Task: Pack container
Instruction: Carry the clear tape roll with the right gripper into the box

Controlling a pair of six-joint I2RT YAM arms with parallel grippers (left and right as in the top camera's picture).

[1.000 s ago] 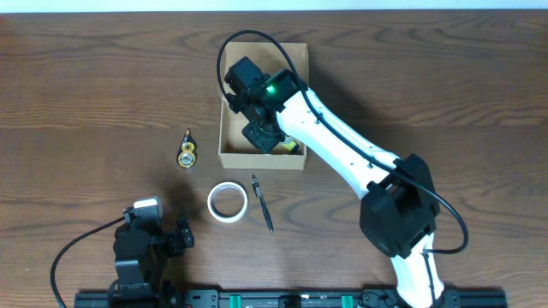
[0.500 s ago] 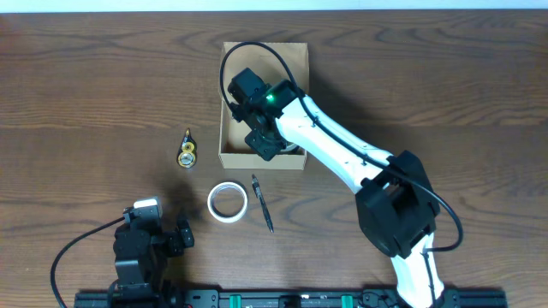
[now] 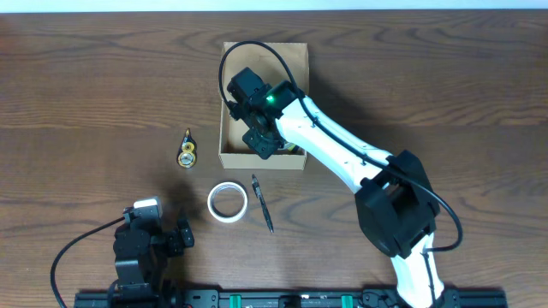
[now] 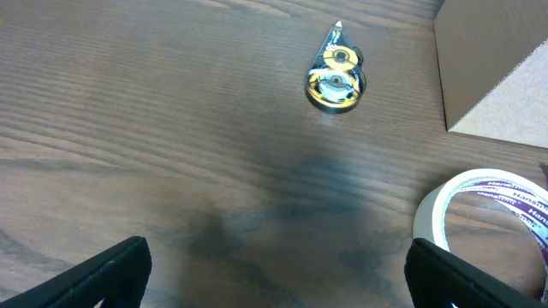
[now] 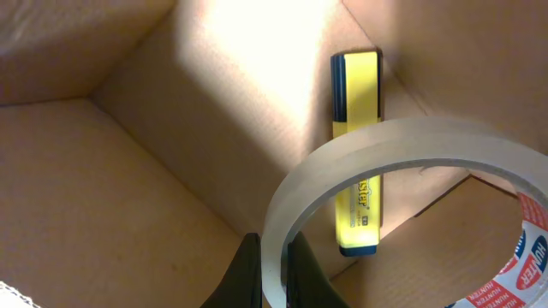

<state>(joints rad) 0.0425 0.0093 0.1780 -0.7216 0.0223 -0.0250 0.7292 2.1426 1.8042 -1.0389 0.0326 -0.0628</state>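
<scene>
The right gripper will next go down toward the yellow highlighter (image 5: 355, 103) on the bottom of the box below it and let go of the clear tape roll, which is already inside the sides of the box.
The container (image 3: 257, 161), a tan cardboard box with its flap lid open at the far side, stands at the table's middle. My right gripper (image 3: 261, 141) reaches down inside it, shut on a clear tape roll (image 5: 385, 141) that it grips by the rim (image 5: 272, 274). A yellow highlighter (image 5: 355, 103) lies on the box floor beneath the roll, by the right wall (image 3: 294, 149). My left gripper (image 3: 184, 235) is open and empty at the near left, over bare wood (image 4: 274, 274). The box's corner shows in the left wrist view (image 4: 497, 68).
A white tape roll (image 3: 228, 203) lies in front of the box and also shows in the left wrist view (image 4: 488, 214). A black pen (image 3: 262, 204) lies right of it. A yellow correction-tape dispenser (image 3: 187, 154) lies left of the box (image 4: 336, 73).
My right gripper has shifted slightly left and deeper into the box with the clear tape roll. The left arm has not moved.
</scene>
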